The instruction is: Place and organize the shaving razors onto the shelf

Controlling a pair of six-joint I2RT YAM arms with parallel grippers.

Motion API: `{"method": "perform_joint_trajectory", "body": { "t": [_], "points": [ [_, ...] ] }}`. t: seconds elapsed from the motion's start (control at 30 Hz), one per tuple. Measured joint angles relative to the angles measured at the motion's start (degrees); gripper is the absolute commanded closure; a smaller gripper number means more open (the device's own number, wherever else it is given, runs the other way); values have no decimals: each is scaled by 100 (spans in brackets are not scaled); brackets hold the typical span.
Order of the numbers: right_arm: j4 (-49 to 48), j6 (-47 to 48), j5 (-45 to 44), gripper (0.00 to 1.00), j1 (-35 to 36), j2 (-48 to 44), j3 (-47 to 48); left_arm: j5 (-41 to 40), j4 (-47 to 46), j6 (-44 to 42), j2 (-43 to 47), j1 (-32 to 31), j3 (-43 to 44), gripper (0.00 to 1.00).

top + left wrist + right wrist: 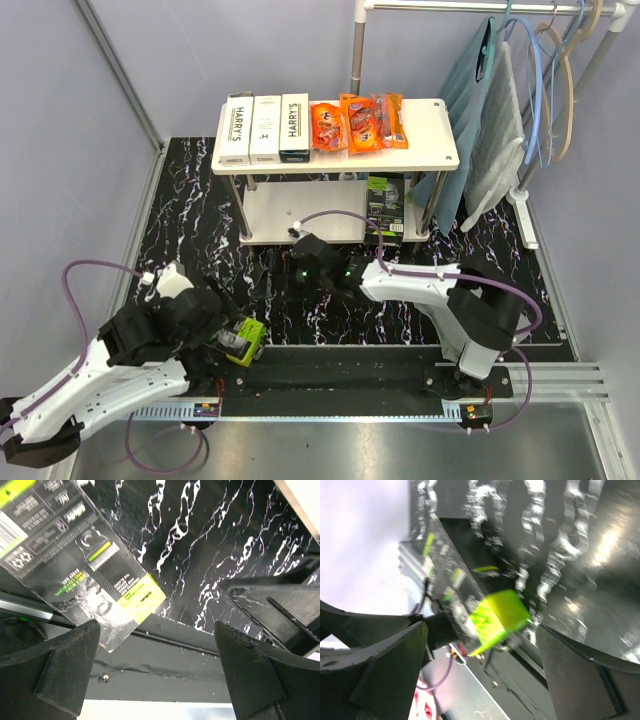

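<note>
The pack's lime end lies uncovered beside my left gripper, so I will bring my right gripper down and back onto the lime corner (257,333) (496,614) and close there.
The shelf (435,135) carries three white HARRY'S boxes (265,128) at the top left and orange packs (358,122) beside them. A black-and-lime carton (385,205) stands on the lower board at the right. Another black-and-lime carton (246,340) lies at the mat's near edge; it also shows in the left wrist view (85,565) and, blurred, in the right wrist view (495,615). My left gripper (226,315) (156,630) is open right beside it, with the carton's corner near the left finger. My right gripper (272,274) (481,630) is open and empty over the mat, facing that carton.
A clothes rail (480,8) with hangers and grey-blue cloths (490,120) stands at the right behind the shelf. A black marbled mat (190,230) covers the table. A black rail (340,365) runs along the near edge. Grey walls stand at the left and back.
</note>
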State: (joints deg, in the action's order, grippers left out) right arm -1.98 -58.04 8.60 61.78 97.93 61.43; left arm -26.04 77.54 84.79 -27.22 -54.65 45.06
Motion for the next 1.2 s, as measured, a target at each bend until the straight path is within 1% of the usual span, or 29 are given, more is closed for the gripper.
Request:
{"method": "perform_joint_trajectory", "body": {
  "t": [0.13,0.33,0.47,0.6,0.63,0.7,0.8,0.83,0.9,0.93,1.0,1.07,1.2],
  "points": [
    [-179,184,289,0,17,487,481,-192,9,-83,-175,0,291,1],
    [-74,468,485,0,238,1180,933,-428,42,-260,-299,0,870,1],
    [92,581,610,6,402,1484,1060,-503,37,-407,-603,0,1322,1],
    [446,662,649,19,483,1762,1318,-564,55,-586,-793,0,1845,1],
    [535,686,654,25,494,1838,1423,-584,61,-640,-828,0,2035,1],
    [717,741,651,28,529,1976,1644,-643,57,-737,-896,0,2428,1],
    [1130,855,555,42,597,2120,1971,-750,37,-892,-992,0,2896,1],
    [1246,885,516,53,612,2155,2050,-780,31,-940,-1012,0,2988,1],
    [1436,957,448,63,621,2201,2201,-831,31,-1003,-1016,0,3034,1],
    [1523,986,407,73,621,2205,2267,-835,39,-1027,-1016,0,3029,1],
    [1661,1045,337,80,616,2203,2356,-835,35,-1075,-1012,0,3008,1],
    [1696,1086,275,83,612,2168,2356,-828,37,-1104,-962,0,2916,1],
    [1641,1106,168,85,614,2000,2168,-822,44,-1130,-879,0,2695,1]
  ]
}}
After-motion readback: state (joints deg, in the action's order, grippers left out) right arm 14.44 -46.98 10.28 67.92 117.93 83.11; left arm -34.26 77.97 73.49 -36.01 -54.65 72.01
